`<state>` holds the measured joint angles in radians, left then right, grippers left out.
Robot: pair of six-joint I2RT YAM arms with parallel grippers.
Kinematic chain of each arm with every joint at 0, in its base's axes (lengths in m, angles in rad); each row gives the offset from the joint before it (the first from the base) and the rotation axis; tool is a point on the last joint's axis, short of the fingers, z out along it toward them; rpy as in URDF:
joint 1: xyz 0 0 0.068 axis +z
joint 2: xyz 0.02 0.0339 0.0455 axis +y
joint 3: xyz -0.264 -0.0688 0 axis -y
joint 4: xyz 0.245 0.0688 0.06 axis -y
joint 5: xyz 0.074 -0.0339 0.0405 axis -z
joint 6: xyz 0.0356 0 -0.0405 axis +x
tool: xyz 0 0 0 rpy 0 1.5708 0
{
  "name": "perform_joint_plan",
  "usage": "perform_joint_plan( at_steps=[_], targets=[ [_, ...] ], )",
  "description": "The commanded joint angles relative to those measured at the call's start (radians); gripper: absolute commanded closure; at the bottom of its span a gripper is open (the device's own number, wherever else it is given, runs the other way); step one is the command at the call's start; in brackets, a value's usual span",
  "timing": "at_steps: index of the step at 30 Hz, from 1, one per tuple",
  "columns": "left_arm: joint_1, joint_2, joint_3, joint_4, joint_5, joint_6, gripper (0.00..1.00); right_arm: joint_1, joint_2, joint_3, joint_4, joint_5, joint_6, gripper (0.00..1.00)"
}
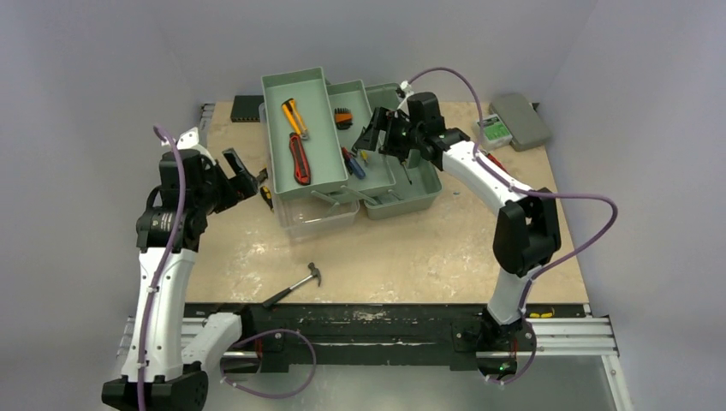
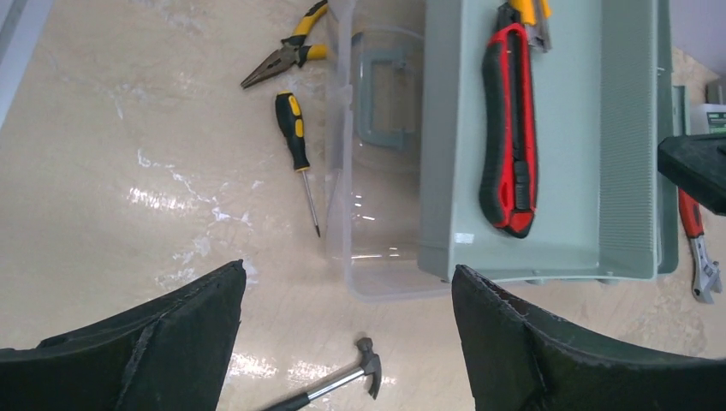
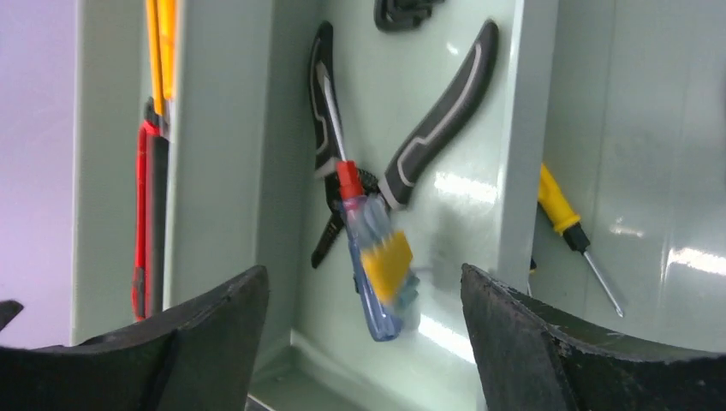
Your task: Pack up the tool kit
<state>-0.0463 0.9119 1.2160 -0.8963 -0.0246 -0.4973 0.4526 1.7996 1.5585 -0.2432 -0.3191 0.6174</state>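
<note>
My left gripper will next go down toward the right in the top view onto the clear lid's upright edge [image 1: 280, 212] [image 2: 343, 244] by the screwdriver, because it sticks out past the toolbox's tray.
The sage-green toolbox [image 1: 411, 195] stands open at the table's back, its trays folded out and its clear lid [image 1: 321, 214] in front. The left tray [image 1: 318, 94] holds a red knife [image 1: 299, 158], which also shows in the left wrist view [image 2: 510, 128]. My left gripper [image 1: 248, 178] is open and empty, left of the lid. Yellow-handled pliers [image 2: 287, 53] and a screwdriver [image 2: 295, 141] lie on the table beside it. My right gripper [image 1: 377, 137] is open over the middle tray [image 3: 479, 214]. That tray holds a blurred blue screwdriver [image 3: 377, 257] and grey-handled pliers [image 3: 428, 128].
A hammer [image 1: 295, 285] lies on the table near the front edge. A flat grey case [image 1: 520, 120] and a small green-white box [image 1: 492, 130] sit at the back right. A black box [image 1: 246, 107] is at the back left. A red wrench [image 2: 695, 248] lies right of the toolbox.
</note>
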Motion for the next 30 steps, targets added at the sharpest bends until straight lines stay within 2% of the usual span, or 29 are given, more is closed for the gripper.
perform_joint_plan(
  at_steps=[1, 7, 11, 15, 18, 22, 27, 30],
  targets=[
    [0.108, -0.004, -0.065, 0.093, 0.166, -0.050, 0.13, 0.001, -0.031, 0.066, -0.093, 0.002, -0.053, 0.17],
    [0.135, 0.024, -0.146, 0.161, 0.236, -0.075, 0.13, -0.016, -0.187, 0.049, -0.158, 0.092, -0.121, 0.16],
    [0.136, 0.001, -0.285, 0.267, 0.254, -0.172, 0.13, -0.033, -0.297, -0.024, -0.197, 0.245, -0.149, 0.16],
    [0.136, -0.029, -0.442, 0.414, 0.270, -0.254, 0.13, -0.122, -0.344, -0.117, -0.258, 0.364, -0.129, 0.19],
    [0.137, -0.013, -0.509, 0.493, 0.293, -0.269, 0.15, -0.208, -0.378, -0.243, -0.217, 0.399, -0.100, 0.20],
    [0.136, 0.037, -0.572, 0.598, 0.316, -0.277, 0.19, -0.224, -0.347, -0.346, -0.171, 0.483, -0.094, 0.22],
    [0.135, 0.086, -0.595, 0.681, 0.314, -0.234, 0.27, -0.224, -0.253, -0.358, -0.166, 0.441, -0.113, 0.26],
    [0.134, 0.108, -0.598, 0.719, 0.322, -0.226, 0.30, -0.225, -0.223, -0.356, -0.164, 0.448, -0.128, 0.33]
  ],
)
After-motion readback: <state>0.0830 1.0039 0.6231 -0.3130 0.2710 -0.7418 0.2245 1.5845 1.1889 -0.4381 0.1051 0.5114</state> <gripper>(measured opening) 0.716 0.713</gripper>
